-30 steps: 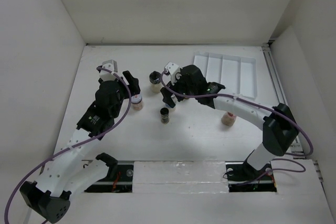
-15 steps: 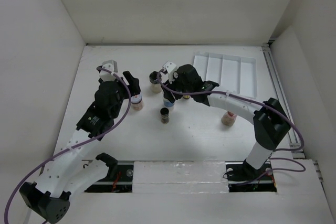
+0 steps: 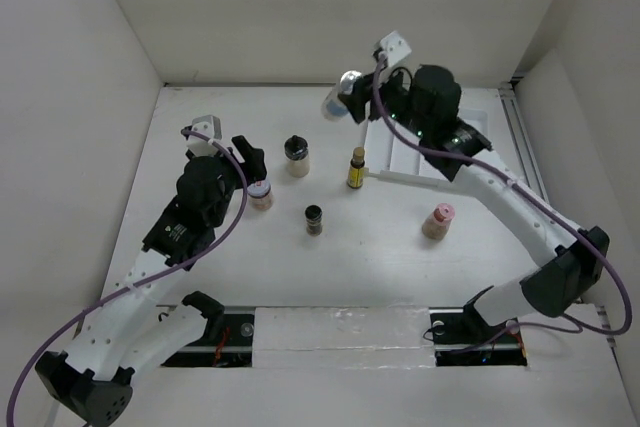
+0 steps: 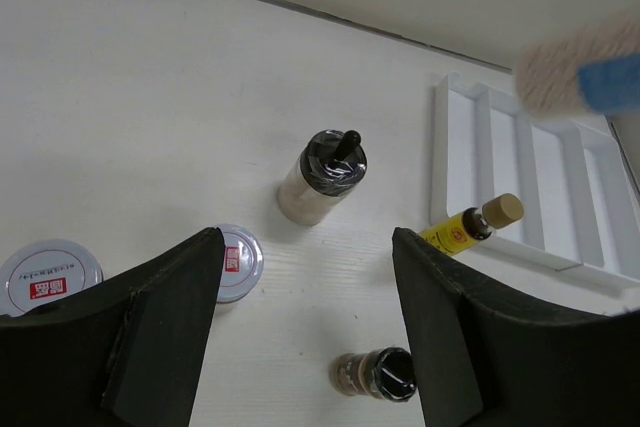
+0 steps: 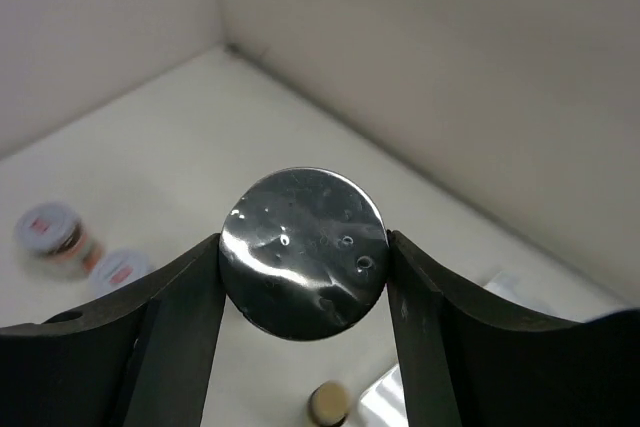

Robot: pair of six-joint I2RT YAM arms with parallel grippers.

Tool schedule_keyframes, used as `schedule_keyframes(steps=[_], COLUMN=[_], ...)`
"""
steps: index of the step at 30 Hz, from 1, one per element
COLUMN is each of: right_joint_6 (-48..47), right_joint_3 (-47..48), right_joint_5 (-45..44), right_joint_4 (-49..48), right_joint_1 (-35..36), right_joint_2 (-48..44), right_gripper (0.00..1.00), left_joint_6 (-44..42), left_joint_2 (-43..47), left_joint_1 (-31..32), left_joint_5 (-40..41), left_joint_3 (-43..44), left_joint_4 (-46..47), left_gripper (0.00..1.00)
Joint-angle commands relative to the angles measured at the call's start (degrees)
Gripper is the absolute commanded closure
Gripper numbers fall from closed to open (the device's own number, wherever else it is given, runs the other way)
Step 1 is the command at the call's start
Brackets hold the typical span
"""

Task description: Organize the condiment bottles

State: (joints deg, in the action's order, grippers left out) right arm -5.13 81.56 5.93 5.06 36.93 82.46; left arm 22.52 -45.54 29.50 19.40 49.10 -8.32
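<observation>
My right gripper is holding the blue-labelled jar [image 3: 336,99] and should next move outward and down to set it into the far end of the tray's end section [image 3: 378,132] by the amber bottle. The end section is empty.
My right gripper [image 3: 345,102] is shut on the blue-labelled jar [image 3: 336,99], held high near the back wall, left of the white tray [image 3: 470,137]. In the right wrist view the jar's round shiny end [image 5: 303,252] fills the gap between both fingers. My left gripper [image 4: 305,237] hangs open over bare table, with a white-lidded jar [image 4: 232,262] by its left finger [image 4: 160,327]. On the table stand a black-capped jar [image 3: 296,152], the slim amber bottle [image 3: 355,169], a small black-capped jar [image 3: 314,219] and a pink-lidded beige jar [image 3: 436,222].
The divided tray [image 4: 520,187] lies at the back right, and the amber bottle [image 4: 470,227] stands against its front left rim. A second white-lidded jar [image 4: 50,272] sits left of my left gripper. White walls close in the back and both sides.
My right gripper closed on the blue-labelled jar at the table's middle and lifted it up and back toward the tray. The amber bottle is now uncovered. The left arm stayed put.
</observation>
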Motion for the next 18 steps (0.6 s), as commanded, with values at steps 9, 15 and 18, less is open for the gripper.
schedule_keyframes(steps=[9,15,18], right_joint_6=[0.47,0.47,0.99], right_joint_3=[23.45,32.00,30.78], right_joint_5=[2.33,3.82,4.44], right_joint_4=[-3.77,-0.58,-0.58], right_joint_1=[-18.11,-21.89,-22.43], right_joint_2=[24.66,36.01,36.72], right_gripper=[0.59,0.59,0.59], left_joint_6=[-0.73,-0.73,-1.25], left_joint_2=[1.86,1.86,1.34], left_joint_1=[-0.23,-0.23,-0.23], left_joint_5=[-1.12,-1.12,-1.12], left_joint_3=[-0.41,-0.41,-0.41], left_joint_4=[3.31,3.31,3.31], left_gripper=[0.36,0.36,0.36])
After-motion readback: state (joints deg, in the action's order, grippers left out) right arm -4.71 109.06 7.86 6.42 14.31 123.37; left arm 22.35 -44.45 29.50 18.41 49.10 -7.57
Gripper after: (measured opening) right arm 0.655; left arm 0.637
